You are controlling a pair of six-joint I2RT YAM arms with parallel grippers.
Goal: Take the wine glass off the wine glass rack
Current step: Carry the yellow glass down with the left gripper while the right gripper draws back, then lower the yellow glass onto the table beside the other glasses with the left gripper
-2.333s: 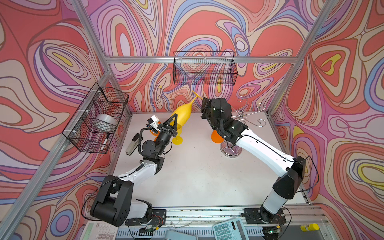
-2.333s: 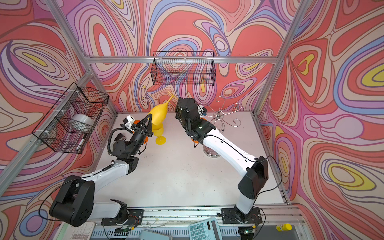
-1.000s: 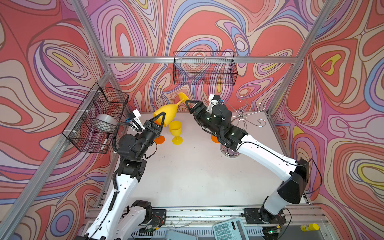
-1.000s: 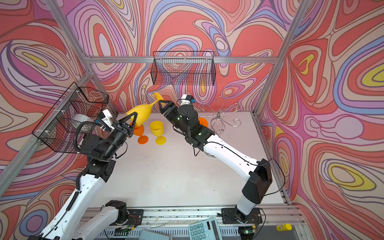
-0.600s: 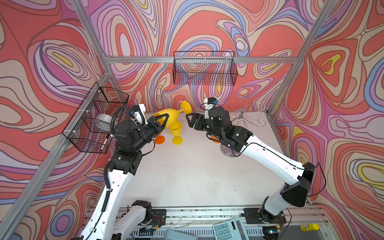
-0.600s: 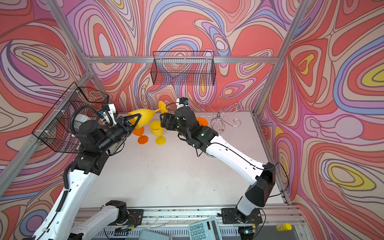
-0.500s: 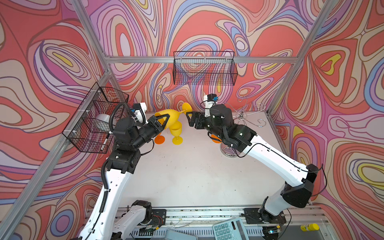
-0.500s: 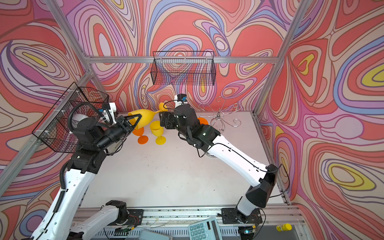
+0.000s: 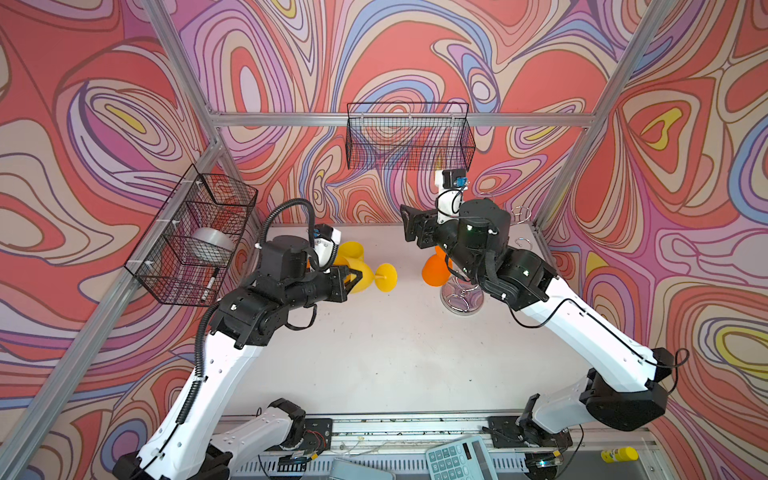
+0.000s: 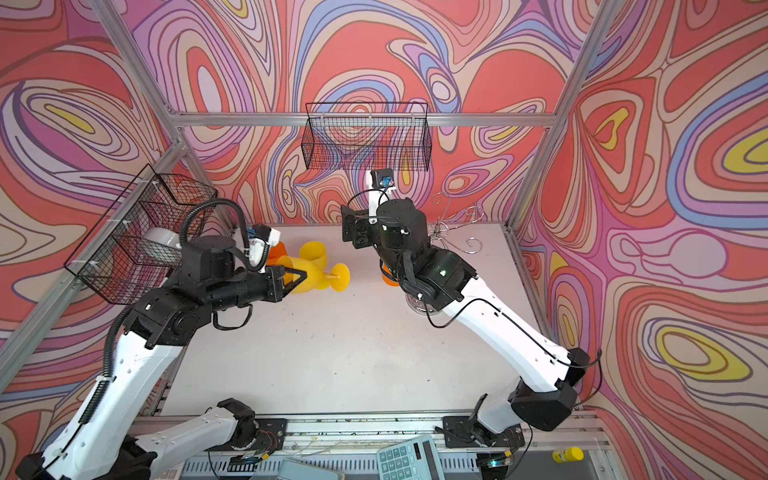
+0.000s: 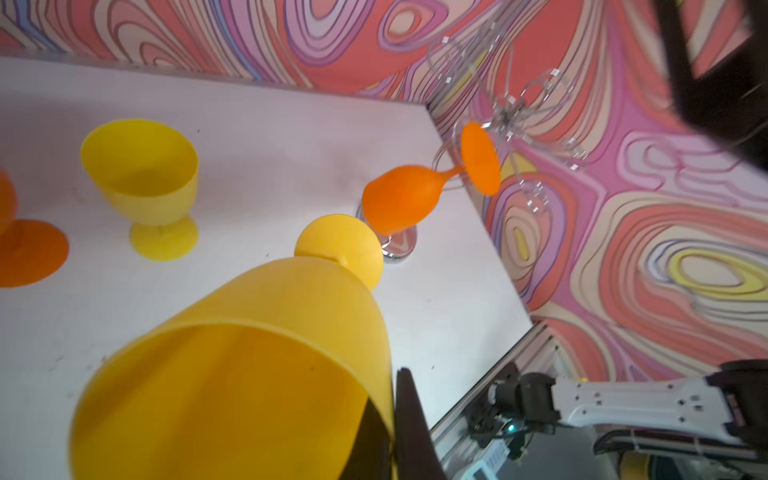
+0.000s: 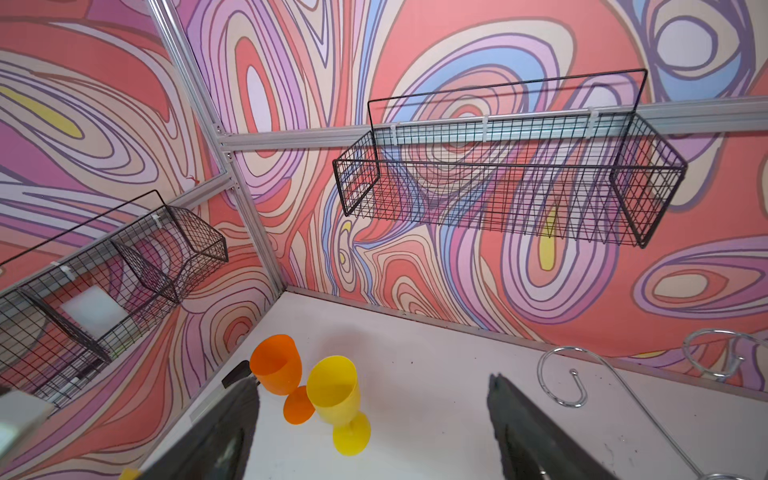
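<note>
Next, my left gripper turns the level glass upright, foot down, and lowers it onto clear tabletop near the standing glasses to release its rim, since that lies below it.
My left gripper (image 9: 351, 279) (image 10: 296, 279) is shut on the rim of a yellow wine glass (image 9: 365, 277) (image 10: 312, 279) (image 11: 270, 353). One finger is inside the bowl and one finger (image 11: 411, 419) is outside. The glass lies level above the table, its foot pointing right. The chrome wine glass rack (image 9: 461, 298) (image 10: 457, 216) (image 11: 511, 116) stands at the back right. An orange wine glass (image 9: 433, 271) (image 10: 388, 277) (image 11: 401, 199) hangs upside down from it. My right gripper (image 9: 415, 226) (image 10: 353, 228) (image 12: 372, 380) is open and empty, raised left of the rack.
A yellow glass (image 9: 351, 250) (image 12: 334, 390) and an orange glass (image 10: 276, 249) (image 12: 276, 365) stand upright at the back left of the table. Black mesh baskets hang on the back wall (image 9: 409, 137) and the left wall (image 9: 191, 241). A calculator (image 9: 461, 459) lies at the front.
My left arm has swung the yellow glass down to level, away from the right gripper. The right gripper has drawn back from the glass's foot and opened wider.
</note>
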